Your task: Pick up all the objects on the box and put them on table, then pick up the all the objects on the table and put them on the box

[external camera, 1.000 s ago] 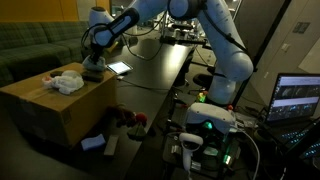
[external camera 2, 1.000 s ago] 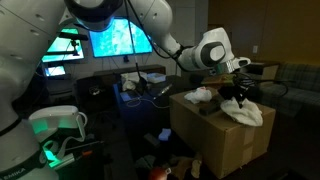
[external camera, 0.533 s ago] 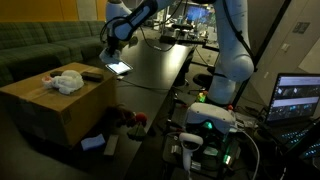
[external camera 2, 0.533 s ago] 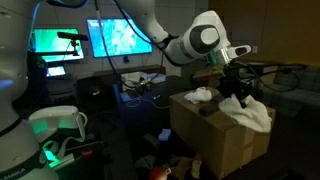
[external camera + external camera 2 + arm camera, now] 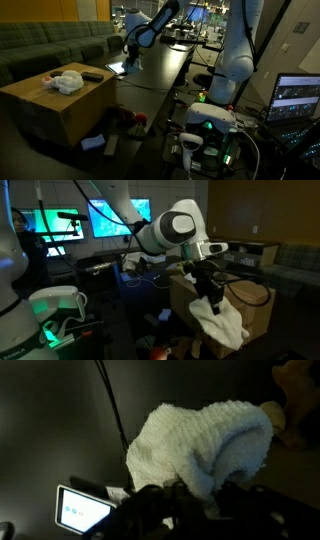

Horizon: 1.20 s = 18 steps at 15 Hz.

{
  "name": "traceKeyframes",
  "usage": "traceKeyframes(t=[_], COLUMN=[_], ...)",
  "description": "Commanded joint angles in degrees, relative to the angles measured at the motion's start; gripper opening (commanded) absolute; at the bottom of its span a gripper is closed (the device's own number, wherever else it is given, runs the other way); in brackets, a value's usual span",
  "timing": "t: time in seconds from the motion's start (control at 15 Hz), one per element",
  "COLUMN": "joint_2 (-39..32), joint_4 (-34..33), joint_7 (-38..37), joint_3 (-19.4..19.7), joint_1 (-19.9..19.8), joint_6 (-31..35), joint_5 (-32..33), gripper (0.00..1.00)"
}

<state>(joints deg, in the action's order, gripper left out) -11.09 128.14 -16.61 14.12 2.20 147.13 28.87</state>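
My gripper will go down toward the red toy next. Then it will let go of the cloth on the open patch (image 5: 142, 97) of black table short of the toy.
My gripper (image 5: 190, 500) is shut on a pale terry cloth (image 5: 205, 440), which bulges out past the fingers in the wrist view. In an exterior view the gripper (image 5: 208, 288) hangs in front of the brown box (image 5: 258, 308), with the cloth (image 5: 225, 325) drooping below it. From the other side, the gripper (image 5: 130, 58) is over the black table (image 5: 155, 85), just past the box (image 5: 55, 112). A white fluffy toy (image 5: 65, 82) and a dark remote-shaped bar (image 5: 92, 76) lie on the box top.
A tablet with a lit screen (image 5: 117, 68) lies on the table below the gripper, also seen as the tablet (image 5: 85, 510) in the wrist view. A red toy (image 5: 128, 120) and a pale piece (image 5: 92, 142) lie low beside the box. A green sofa (image 5: 40, 45) stands behind, a laptop (image 5: 298, 98) at the right.
The arm has swung from the box top out over the table, carrying the cloth off the box. The jaws stayed shut on it.
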Motion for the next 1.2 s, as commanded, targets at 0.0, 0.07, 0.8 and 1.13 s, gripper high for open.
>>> traceKeyframes(t=[0.0, 0.07, 0.8, 1.13], joint_2=[1.2, 0.1, -18.8, -23.8], joint_4=[6.6, 7.2, 2.2, -2.2], joint_7=[-0.5, 0.6, 11.3, 14.9], joint_3=[-1.4, -1.8, -7.8, -9.5], joint_1=[-2.4, -3.0, -6.0, -7.0], joint_6=[4.0, 4.7, 15.5, 15.7], joint_5=[-0.9, -2.2, -18.0, -21.9], gripper=[0.06, 0.06, 0.06, 0.06])
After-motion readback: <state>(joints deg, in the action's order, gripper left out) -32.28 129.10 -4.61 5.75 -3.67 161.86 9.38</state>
